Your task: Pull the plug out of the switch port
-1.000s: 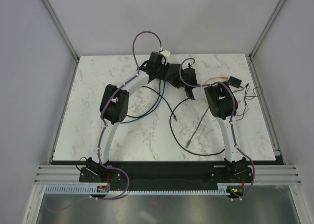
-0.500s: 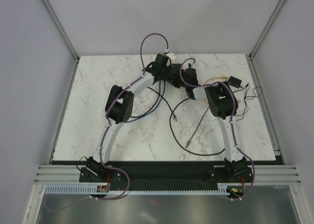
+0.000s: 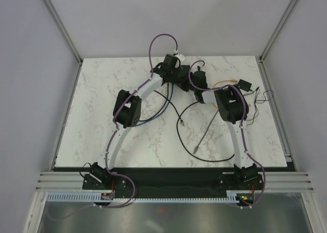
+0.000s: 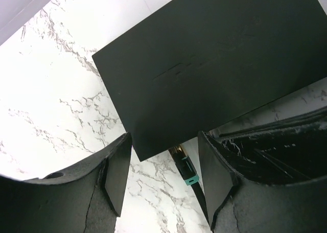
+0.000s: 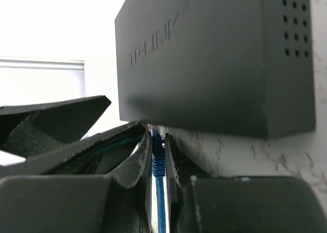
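The plug will come back in my right gripper next, go right in the top view over the thin wires, clear of the switch [image 4: 214, 64], and be let go.
The switch [image 4: 214, 64] is a flat black box lying on the marble; it fills the right wrist view [image 5: 204, 59] with TP-LINK lettering on top. My right gripper [image 5: 159, 136] is shut on a blue plug [image 5: 158, 164] right at the switch's port side. My left gripper [image 4: 162, 141] is open, its fingers [image 4: 116, 171] straddling the switch's near corner without touching it. A black plug with a teal tab [image 4: 185, 166] sits in the switch edge between them. In the top view both grippers, left [image 3: 176, 72] and right [image 3: 196, 85], meet at the back centre and hide most of the switch.
A small squarish black block [image 3: 244, 85] with a yellow lead [image 3: 225, 81] and thin wires lies at the back right. Blue [image 3: 162, 104], black [image 3: 176, 125] and grey [image 3: 207, 128] cables trail across the middle of the marble table [image 3: 92, 120].
My left arm has swung right and forward, bringing its open gripper up to the switch. The right arm has stayed almost still, gripping the blue plug.
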`<state>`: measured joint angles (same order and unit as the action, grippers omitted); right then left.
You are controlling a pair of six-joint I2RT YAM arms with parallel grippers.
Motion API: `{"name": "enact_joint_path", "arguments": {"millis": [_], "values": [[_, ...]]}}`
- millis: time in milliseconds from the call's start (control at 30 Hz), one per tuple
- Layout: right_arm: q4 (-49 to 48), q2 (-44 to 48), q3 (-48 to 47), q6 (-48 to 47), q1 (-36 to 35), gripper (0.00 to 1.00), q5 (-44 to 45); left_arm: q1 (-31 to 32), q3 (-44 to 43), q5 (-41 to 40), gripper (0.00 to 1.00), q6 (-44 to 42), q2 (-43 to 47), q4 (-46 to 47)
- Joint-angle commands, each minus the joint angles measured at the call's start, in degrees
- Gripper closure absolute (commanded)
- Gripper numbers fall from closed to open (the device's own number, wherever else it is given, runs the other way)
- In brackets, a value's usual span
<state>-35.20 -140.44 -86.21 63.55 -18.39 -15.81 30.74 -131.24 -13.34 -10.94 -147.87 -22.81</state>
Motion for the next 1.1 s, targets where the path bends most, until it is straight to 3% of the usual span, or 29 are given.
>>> {"name": "enact_joint_path", "arguments": {"millis": [0, 333, 467, 667, 767, 900, 1067], "values": [[5.2, 0.3, 4.6, -2.3, -0.2, 1.0, 0.9, -0.2, -2.9, -0.1, 0.37, -0.3, -2.5, -1.5], [4.1, 9.3, 12.0, -7.6, -0.1, 1.0, 2.8, -0.3, -1.8, 1.5, 0.39, 2.4, -0.1, -1.5], [8.2, 16.4, 13.6, -11.1, 1.0, 1.0, 2.1, -1.9, 6.5, 3.7, 0.37, 7.8, 7.1, 4.2], [20.7, 31.7, 18.4, -16.3, 1.8, 1.0, 1.8, -6.0, 34.8, 4.4, 0.33, 17.1, 24.4, 24.1], [25.4, 40.1, 20.6, -18.3, 2.8, 1.0, 2.0, -6.1, 38.5, 1.9, 0.32, 17.2, 27.7, 26.8], [39.0, 50.1, 21.8, -21.8, 6.4, 1.0, 5.2, -6.1, 40.7, 1.1, 0.32, 17.6, 28.5, 28.4], [52.8, 61.0, 20.5, -28.4, 14.3, 1.0, 17.3, -6.1, 41.5, 2.2, 0.31, 18.6, 28.8, 29.0]]}}
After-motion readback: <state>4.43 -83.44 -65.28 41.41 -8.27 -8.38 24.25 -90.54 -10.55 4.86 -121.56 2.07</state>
